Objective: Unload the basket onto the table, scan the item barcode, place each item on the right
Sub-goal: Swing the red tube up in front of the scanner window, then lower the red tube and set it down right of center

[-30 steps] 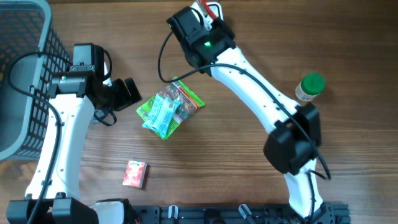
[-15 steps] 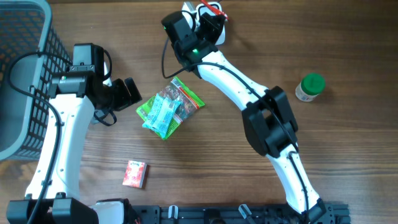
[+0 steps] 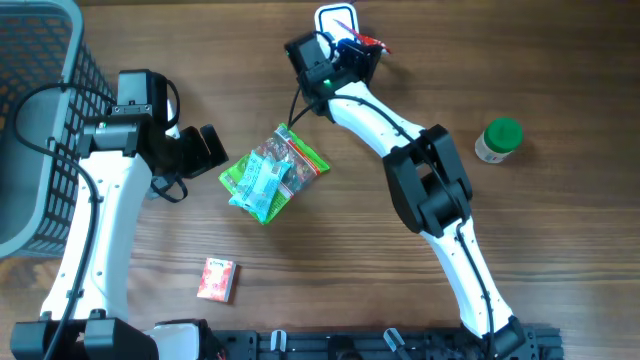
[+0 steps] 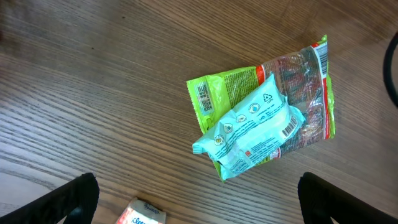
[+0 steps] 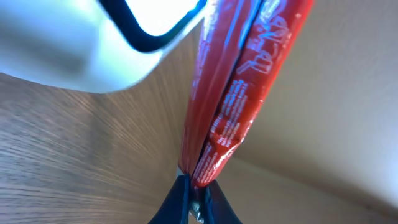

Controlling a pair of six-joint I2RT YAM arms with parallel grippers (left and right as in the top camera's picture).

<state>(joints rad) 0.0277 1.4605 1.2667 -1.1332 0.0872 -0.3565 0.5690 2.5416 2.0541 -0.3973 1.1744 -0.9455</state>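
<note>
My right gripper is at the scanner and needs to move back from it next, turning down onto the table near the green-capped bottle, where the red packet has room.
My right gripper [image 3: 362,46] is at the table's far edge, shut on a thin red packet [image 3: 373,42]. In the right wrist view the red packet [image 5: 242,81] stands up from the pinched fingertips of the right gripper [image 5: 199,196], right beside the white, black-rimmed scanner [image 5: 93,43]. From overhead the scanner [image 3: 335,18] lies just left of the packet. No barcode shows on it. My left gripper [image 3: 205,148] hangs open beside a teal packet [image 3: 258,183] lying on a green packet [image 3: 300,158]. The left wrist view shows the teal packet [image 4: 255,127] with its barcode facing up.
A grey mesh basket [image 3: 40,120] stands at the far left. A green-capped bottle [image 3: 499,140] sits at the right. A small red box [image 3: 217,279] lies near the front edge, its corner also showing as the box [image 4: 143,213] between my left fingers.
My right arm has come down at the far edge, carrying the red packet slightly rightward to just right of the scanner. The left arm and the packets have not moved.
</note>
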